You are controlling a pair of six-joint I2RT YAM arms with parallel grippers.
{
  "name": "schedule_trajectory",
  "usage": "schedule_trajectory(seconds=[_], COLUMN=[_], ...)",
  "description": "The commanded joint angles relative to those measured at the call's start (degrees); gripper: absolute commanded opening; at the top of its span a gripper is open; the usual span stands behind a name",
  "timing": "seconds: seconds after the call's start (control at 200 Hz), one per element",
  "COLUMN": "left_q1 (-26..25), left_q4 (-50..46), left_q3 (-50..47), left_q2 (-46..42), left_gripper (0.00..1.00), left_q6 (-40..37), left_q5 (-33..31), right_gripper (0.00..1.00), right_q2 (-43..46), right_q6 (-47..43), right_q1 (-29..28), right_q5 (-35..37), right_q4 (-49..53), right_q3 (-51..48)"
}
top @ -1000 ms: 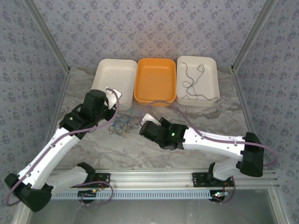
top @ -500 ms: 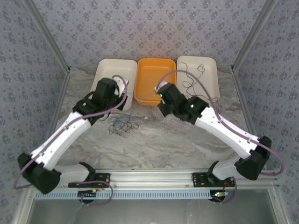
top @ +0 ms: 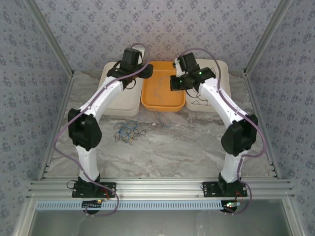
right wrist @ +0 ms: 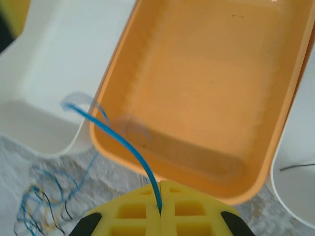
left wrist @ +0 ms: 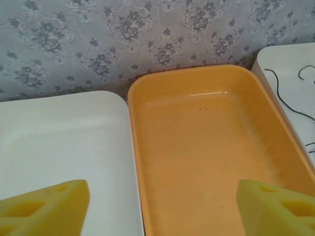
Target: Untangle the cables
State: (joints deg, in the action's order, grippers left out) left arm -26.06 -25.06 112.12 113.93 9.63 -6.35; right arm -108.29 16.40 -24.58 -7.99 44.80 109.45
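Observation:
The orange tray is still empty of cables, so next my right gripper will move outward, then lower toward the orange tray's bottom and release the blue cable [right wrist: 110, 132] there.
A tangle of blue, black and tan cables [top: 129, 132] lies on the marble table, in front of the trays; it also sits at the lower left of the right wrist view [right wrist: 39, 209]. My right gripper [right wrist: 160, 209] is shut on a single blue cable [right wrist: 110, 132], which arcs up and left over the near left corner of the orange tray [right wrist: 206, 98]. From above, that gripper [top: 178, 81] hovers at the orange tray's right rim [top: 183, 105]. My left gripper [left wrist: 162, 211] is open and empty, with its fingers [left wrist: 47, 206] far apart above the seam between the left white tray [left wrist: 59, 147] and the orange tray.
Three trays line the back of the table: white left [top: 112, 101], orange in the middle, white right [top: 224, 86]. A black cable [top: 201, 102] lies in the right white tray. Patterned walls close in behind and at both sides.
Both arms have swung from the tangle at mid-table up to the trays at the back. The left gripper has opened. The right gripper stays shut, carrying the blue cable.

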Motion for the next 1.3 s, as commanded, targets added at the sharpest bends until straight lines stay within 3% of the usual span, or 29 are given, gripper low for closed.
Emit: schedule_trajectory(seconds=[0.0,0.15,0.505,0.735,1.059,1.294], left_q1=[0.96,1.1,-1.42,-5.14,-7.04,-8.14], left_q4=[-3.45,-4.4,4.9,5.73,2.59,1.73], left_q3=[5.98,2.1,-35.95,-52.42,-57.88,-58.85], left_q2=[-0.29,-4.88,-33.46,-44.8,-50.75,-51.82], left_gripper=[0.82,0.82,0.79,0.76,0.76,0.75], left_q6=[4.61,5.9,23.18,30.81,31.38,31.66], left_q5=[3.25,4.32,9.68,11.36,9.89,9.38], right_gripper=[0.0,0.0,0.0,0.0,0.0,0.06], right_q2=[-5.65,-13.5,-27.83,-33.9,-30.45,-32.12], right_q6=[6.89,9.57,23.08,32.08,32.96,32.68], right_q1=[2.29,3.2,6.15,6.92,5.85,6.55], right_q5=[-9.18,-10.16,-4.81,-7.74,-6.68,-5.48], right_q4=[-0.64,-0.82,-0.36,-0.12,0.23,1.42], right_q3=[5.01,13.16,31.64,31.33,22.9,26.03])
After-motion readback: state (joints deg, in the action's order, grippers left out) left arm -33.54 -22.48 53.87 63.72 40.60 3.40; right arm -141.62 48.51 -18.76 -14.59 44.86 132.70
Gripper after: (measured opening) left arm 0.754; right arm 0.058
